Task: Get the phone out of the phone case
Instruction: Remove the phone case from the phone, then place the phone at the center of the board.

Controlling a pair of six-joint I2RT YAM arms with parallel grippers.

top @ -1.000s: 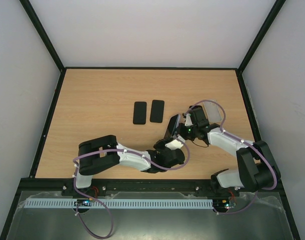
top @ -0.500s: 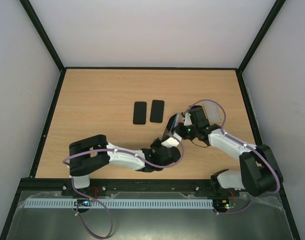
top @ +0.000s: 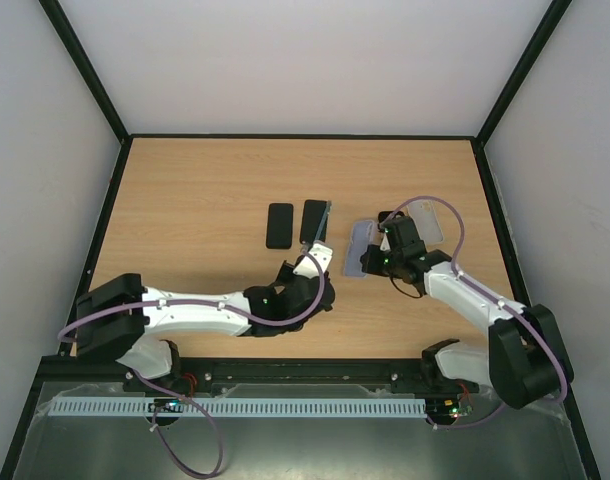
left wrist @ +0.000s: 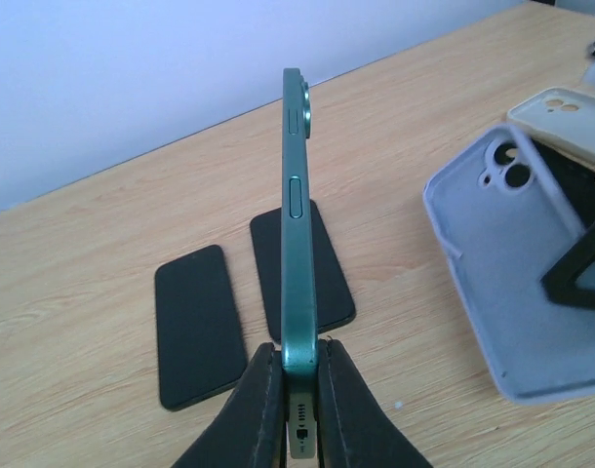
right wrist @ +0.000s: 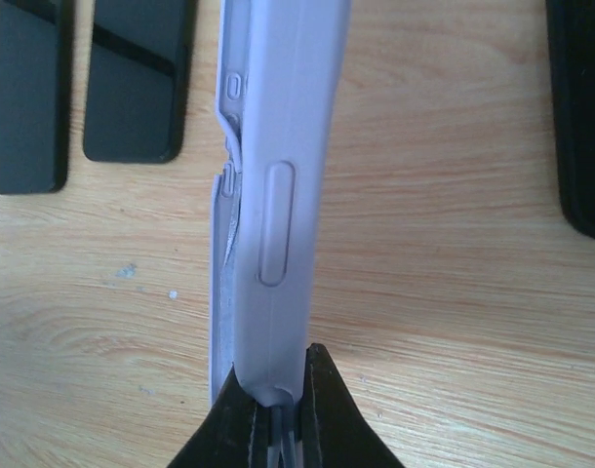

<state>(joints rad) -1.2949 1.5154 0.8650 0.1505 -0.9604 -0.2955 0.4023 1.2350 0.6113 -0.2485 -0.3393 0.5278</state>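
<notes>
The phone in my left gripper goes left in the top view and down onto bare wood beside the black phones next, since it's empty.
The phone (left wrist: pixel 295 195), a dark slab with a green edge and camera lenses near its top, stands edge-on in my left gripper (left wrist: pixel 299 353), which is shut on its bottom end. In the top view the phone (top: pixel 321 228) is a thin line above the left gripper (top: pixel 310 262). The phone case (right wrist: pixel 278 146), pale lavender-blue, is pinched by its end in my shut right gripper (right wrist: pixel 276 366). The case (top: pixel 359 247) is empty, its camera holes showing in the left wrist view (left wrist: pixel 517 292). Phone and case are apart, the case to the phone's right.
Two plain black phones (top: pixel 279 225) (top: pixel 313 222) lie flat side by side behind the held phone. A pale translucent case (top: pixel 426 220) and a black slab (right wrist: pixel 580 117) lie by the right arm. Dark rails edge the wooden table (top: pixel 185 200).
The left gripper has pulled the phone left and away from the case. The case, earlier around the phone between both grippers, now hangs empty in the right gripper. The left arm has risen.
</notes>
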